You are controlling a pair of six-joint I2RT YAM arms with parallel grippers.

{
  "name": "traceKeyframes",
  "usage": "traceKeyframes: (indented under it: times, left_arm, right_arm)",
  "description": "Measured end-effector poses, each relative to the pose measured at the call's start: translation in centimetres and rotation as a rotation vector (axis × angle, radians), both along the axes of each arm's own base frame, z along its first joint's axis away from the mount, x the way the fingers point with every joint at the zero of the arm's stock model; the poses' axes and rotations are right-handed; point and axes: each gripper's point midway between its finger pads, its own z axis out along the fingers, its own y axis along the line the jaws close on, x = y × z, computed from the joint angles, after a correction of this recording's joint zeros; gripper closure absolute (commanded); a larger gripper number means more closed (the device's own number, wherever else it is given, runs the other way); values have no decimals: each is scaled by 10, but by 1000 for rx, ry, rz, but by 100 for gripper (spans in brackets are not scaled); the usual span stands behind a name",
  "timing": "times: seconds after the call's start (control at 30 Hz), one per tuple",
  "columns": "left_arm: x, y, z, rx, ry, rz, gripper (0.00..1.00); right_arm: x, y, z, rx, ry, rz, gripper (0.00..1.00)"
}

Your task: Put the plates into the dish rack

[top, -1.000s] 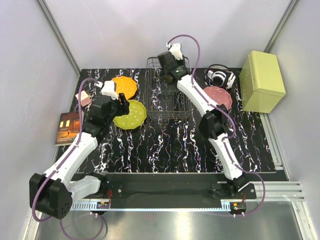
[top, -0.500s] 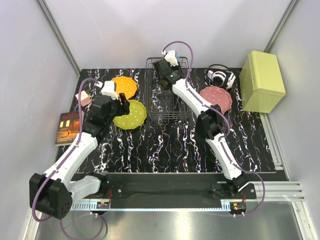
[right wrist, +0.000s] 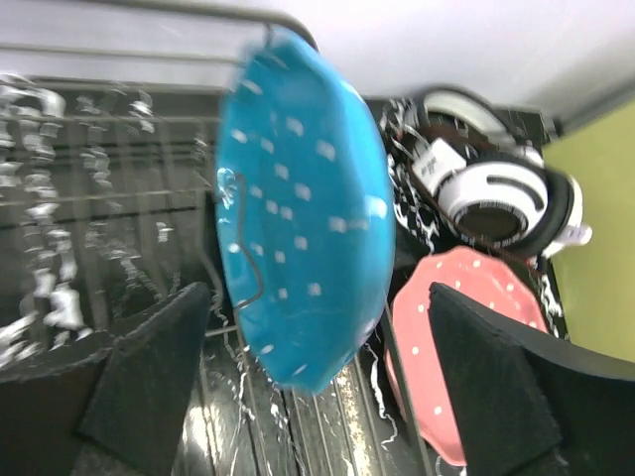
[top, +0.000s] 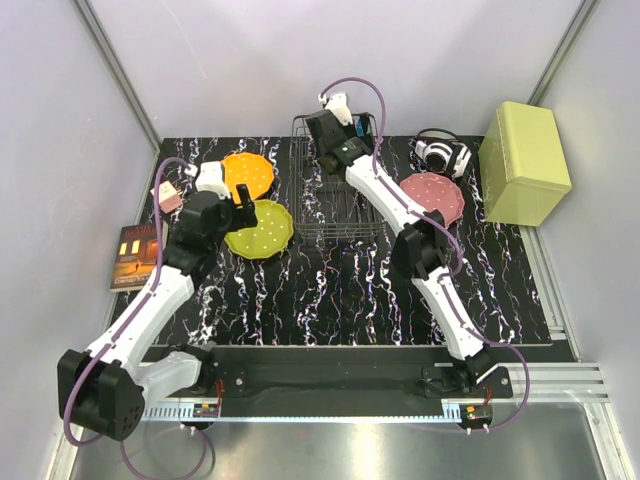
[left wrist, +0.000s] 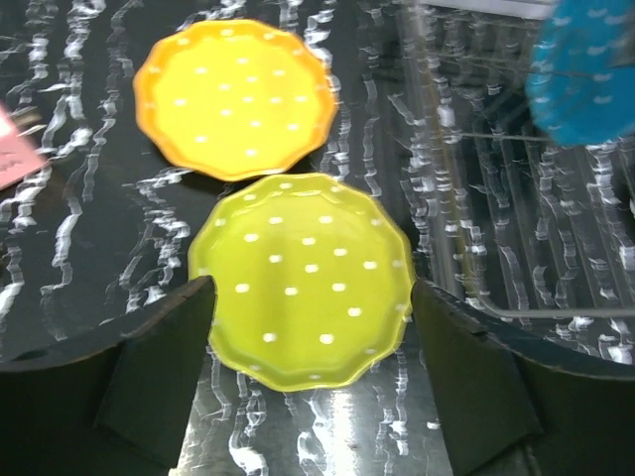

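Note:
The yellow-green plate still lies flat beside the rack [top: 335,190], so my open left gripper will lower and close on its near rim next.
The blue plate [right wrist: 303,218] stands on edge in the dish rack [top: 335,190], leaning on a wire prong. My right gripper [right wrist: 317,387] is open around it, both fingers clear of its faces. The blue plate [left wrist: 585,69] also shows at the far right of the left wrist view. The yellow-green plate [left wrist: 303,278] lies flat on the table just left of the rack. My left gripper [left wrist: 313,397] is open at its near edge, holding nothing. The orange plate [left wrist: 236,97] lies flat beyond it. The pink plate [top: 432,195] lies flat right of the rack.
Headphones [top: 443,152] sit behind the pink plate, and a tall yellow-green box [top: 525,163] stands at the far right. A small pink object [top: 167,197] and a book [top: 135,255] lie at the table's left edge. Walls close in the back and sides.
My right gripper moved left along the rack's far end and opened, letting go of the blue plate. My left gripper opened wider by the yellow-green plate and drew back slightly.

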Motion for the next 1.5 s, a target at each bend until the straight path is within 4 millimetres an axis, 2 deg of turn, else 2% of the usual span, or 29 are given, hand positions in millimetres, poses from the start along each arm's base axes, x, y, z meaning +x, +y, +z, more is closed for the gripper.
traceKeyframes:
  times: [0.07, 0.13, 0.2, 0.23, 0.27, 0.3, 0.33, 0.37, 0.43, 0.47, 0.53, 0.7, 0.77, 0.9, 1.07, 1.2, 1.37, 1.5]
  left_arm:
    - [0, 8, -6, 35, 19, 22, 9]
    - [1, 14, -18, 77, 79, 34, 10]
    - [4, 22, -36, 115, 191, 46, 23]
    - [6, 25, -45, 127, 249, 47, 30]
    - [8, 28, -55, 137, 305, 44, 46]
    - [10, 29, -67, 149, 364, 33, 57]
    - [11, 30, -78, 156, 417, 23, 70]
    - [10, 30, -87, 161, 457, 11, 92]
    - [7, 24, -110, 172, 553, -45, 100]
    - [5, 19, -120, 175, 595, -81, 100]
    - [2, 12, -138, 176, 666, -132, 100]
    - [6, 0, -168, 160, 774, -194, 100]
    - [9, -2, -177, 156, 799, -201, 100]
    - [5, -5, -190, 144, 852, -214, 100]
    - [-5, -10, -191, 113, 879, -230, 100]
    - [-31, -12, -192, 62, 911, -232, 100]
    - [-73, -26, -193, -29, 971, -270, 100]
    - [-101, -53, -193, -23, 1020, -362, 100]
  right_arm:
    - [-5, 7, 21, 23, -8, 49, 0]
    - [-16, 14, 53, 63, -27, 110, 0]
    - [-35, 20, 94, 118, -53, 189, 0]
    - [-44, 20, 109, 132, -59, 219, 0]
    - [-57, 22, 127, 147, -59, 279, 0]
    - [-73, 23, 145, 161, -56, 361, 0]
    - [-86, 24, 154, 162, -46, 419, 0]
    - [-100, 24, 163, 157, -31, 491, 0]
    - [-126, 24, 167, 138, 8, 613, 1]
    - [-136, 23, 163, 124, 35, 654, 3]
    - [-151, 22, 141, 97, 107, 719, 4]
    - [-176, 22, 57, 53, 349, 792, 4]
    - [-187, 19, 32, 46, 428, 802, 2]
    - [-197, 17, 16, 48, 479, 823, 0]
    - [-219, 12, -1, 71, 538, 856, 0]
    - [-237, 9, -18, 137, 600, 869, 0]
    - [-255, 6, -44, 254, 701, 847, 0]
    - [-267, 1, -59, 371, 769, 807, 0]
